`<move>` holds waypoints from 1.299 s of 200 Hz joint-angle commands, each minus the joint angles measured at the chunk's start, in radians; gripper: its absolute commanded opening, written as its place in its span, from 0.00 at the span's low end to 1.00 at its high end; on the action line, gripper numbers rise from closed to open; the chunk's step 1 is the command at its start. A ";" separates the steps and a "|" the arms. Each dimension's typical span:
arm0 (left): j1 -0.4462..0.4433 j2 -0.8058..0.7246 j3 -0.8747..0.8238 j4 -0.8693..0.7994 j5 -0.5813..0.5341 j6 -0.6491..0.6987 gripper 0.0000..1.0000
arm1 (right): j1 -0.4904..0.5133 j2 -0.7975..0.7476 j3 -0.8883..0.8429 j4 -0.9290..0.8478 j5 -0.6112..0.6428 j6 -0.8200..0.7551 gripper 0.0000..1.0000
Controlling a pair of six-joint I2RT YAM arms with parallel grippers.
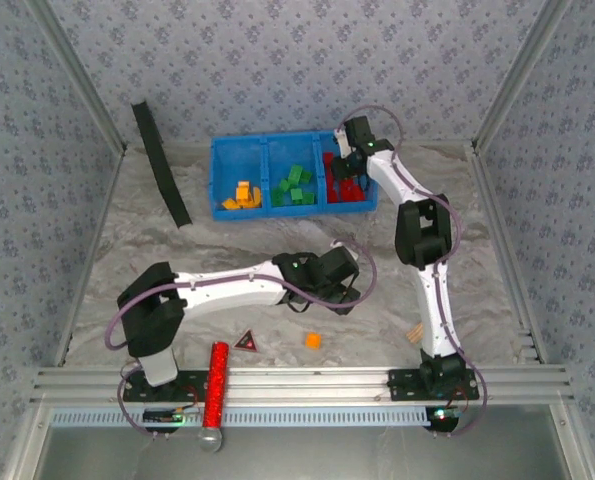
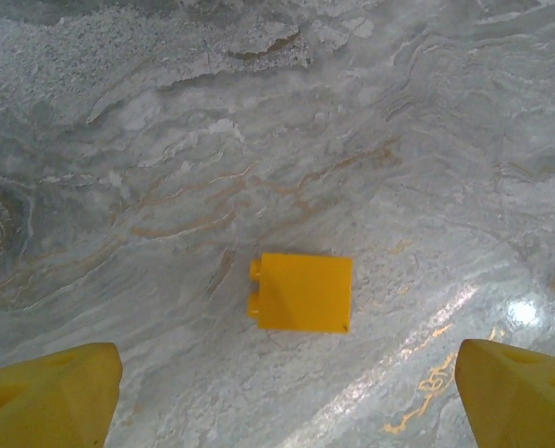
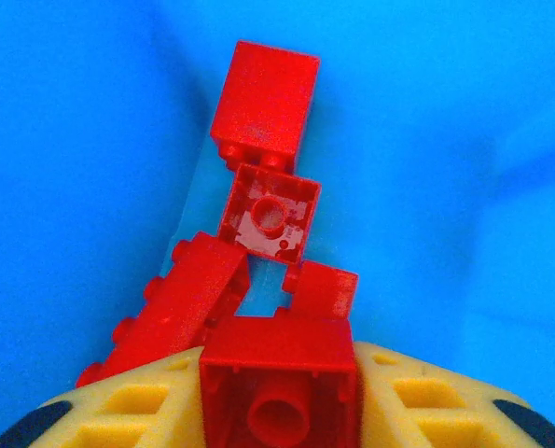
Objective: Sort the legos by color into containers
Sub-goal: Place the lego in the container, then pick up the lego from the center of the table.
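Observation:
The yellow-orange lego (image 2: 304,293) already has its studded and flat ends facing the two fingers, so the robot's left gripper will move down over it next, open, and close on those ends.
The blue three-compartment tray (image 1: 267,141) stands at the back of the table. Its left bin holds yellow-orange legos (image 1: 242,195), the middle bin green ones (image 1: 295,187), the right bin red ones (image 1: 352,192). My right gripper (image 1: 344,172) hangs over the red bin, shut on a red lego (image 3: 279,383) held hollow side toward the camera, just above several red bricks (image 3: 263,159) on the blue floor. One yellow-orange lego (image 2: 300,292) (image 1: 312,340) lies alone on the marble. My left gripper (image 2: 286,392) hovers over it, open wide, with the brick just ahead of its fingertips.
A black strip (image 1: 162,165) leans at the back left. Near the front edge lie a glittery red cylinder (image 1: 217,385), a dark triangle with a red centre (image 1: 246,342) and a small tan block (image 1: 414,333). Metal rails (image 1: 297,380) run along the near side.

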 commanded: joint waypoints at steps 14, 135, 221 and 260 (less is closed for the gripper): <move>-0.009 0.074 0.064 -0.026 -0.001 0.000 0.92 | -0.022 0.012 0.033 -0.010 -0.030 -0.032 0.44; 0.023 0.182 0.066 0.042 0.045 -0.012 0.89 | -0.038 -0.156 -0.013 -0.023 -0.142 -0.042 0.67; 0.040 0.271 0.066 0.077 0.096 0.013 0.85 | -0.042 -0.285 0.020 -0.174 -0.166 0.002 0.68; 0.052 0.290 0.067 0.092 0.120 0.013 0.71 | -0.047 -0.395 -0.082 -0.202 -0.163 0.029 0.70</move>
